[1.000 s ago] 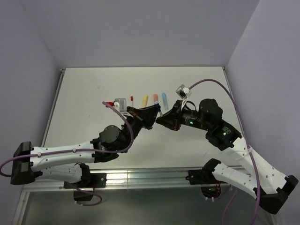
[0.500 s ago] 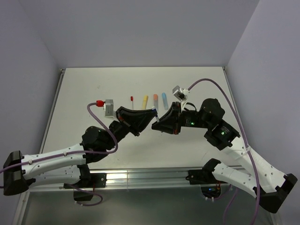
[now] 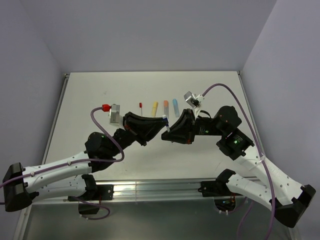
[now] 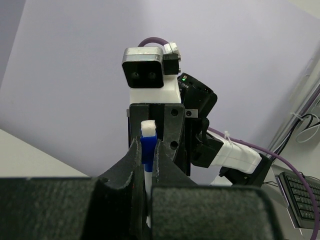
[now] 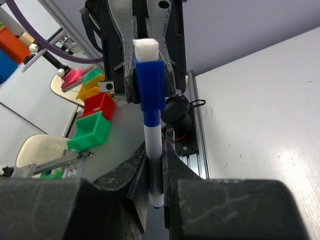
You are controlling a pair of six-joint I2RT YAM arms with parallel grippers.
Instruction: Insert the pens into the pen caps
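I will next swing my left gripper outward, turn it downward and put the pen down beside the red pen at the row's end, because the white pen's cap is on.
My left gripper (image 3: 161, 124) and right gripper (image 3: 170, 131) meet above the table's middle, both on one thin white pen (image 5: 152, 142). In the right wrist view my right gripper (image 5: 155, 165) is shut on the pen's white body. The dark-blue cap (image 5: 150, 82) sits on the pen's upper end, pinched by the left fingers (image 5: 126, 75). In the left wrist view my left gripper (image 4: 146, 146) is shut on that cap (image 4: 148, 149), with a white end above it. The red pen (image 3: 141, 105) and the yellow (image 3: 154, 106), orange (image 3: 166, 104) and light-blue (image 3: 176, 104) markers lie in a row behind.
The white table (image 3: 90, 100) has a metal rail along its near edge (image 3: 150, 189) and grey walls on three sides. The right wrist camera (image 4: 145, 72) faces my left gripper at close range. Purple cables loop over both arms.
The left arm has drawn back to the left, its wrist camera shifting left. The right gripper has followed a little left. Both grippers stay on the pen.
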